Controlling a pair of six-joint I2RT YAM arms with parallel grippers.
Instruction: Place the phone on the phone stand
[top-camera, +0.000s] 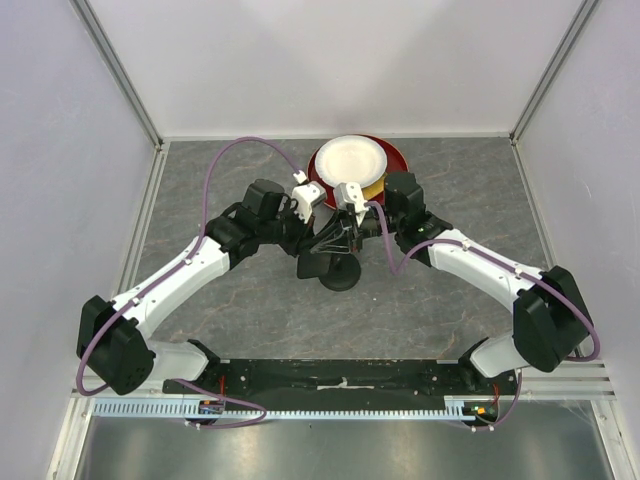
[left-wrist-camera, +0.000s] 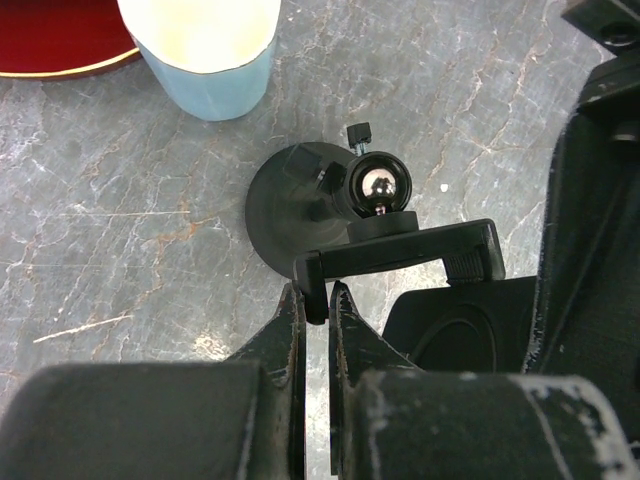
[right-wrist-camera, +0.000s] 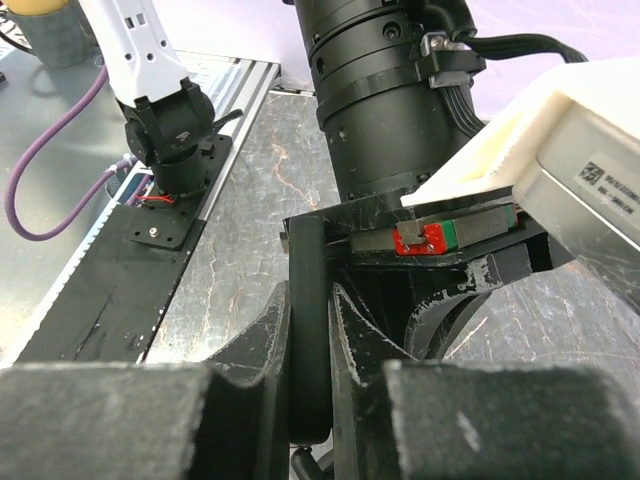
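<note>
The phone still hangs beside the clamp head (left-wrist-camera: 410, 250), so my right gripper next needs to swing toward the stand's near side and turn outward to release the phone in it.
The phone stand (left-wrist-camera: 300, 205) stands on the table on its round disc base, with a shiny ball joint and its clamp head (left-wrist-camera: 410, 250) tilted toward me. My left gripper (left-wrist-camera: 315, 295) is shut on the left arm of that clamp head. My right gripper (right-wrist-camera: 310, 300) is shut on the phone (right-wrist-camera: 310, 330), a thin black slab seen edge-on. The phone (left-wrist-camera: 460, 330) hangs just beside and below the clamp head. In the top view both grippers, left (top-camera: 322, 240) and right (top-camera: 346, 238), meet over the stand (top-camera: 340, 276).
A blue mug (left-wrist-camera: 205, 60) and a dark red plate (left-wrist-camera: 50, 40) sit just behind the stand, at the table's back middle (top-camera: 350, 160). White walls close in the table on three sides. The arms' base rail (right-wrist-camera: 150, 230) runs along the near edge.
</note>
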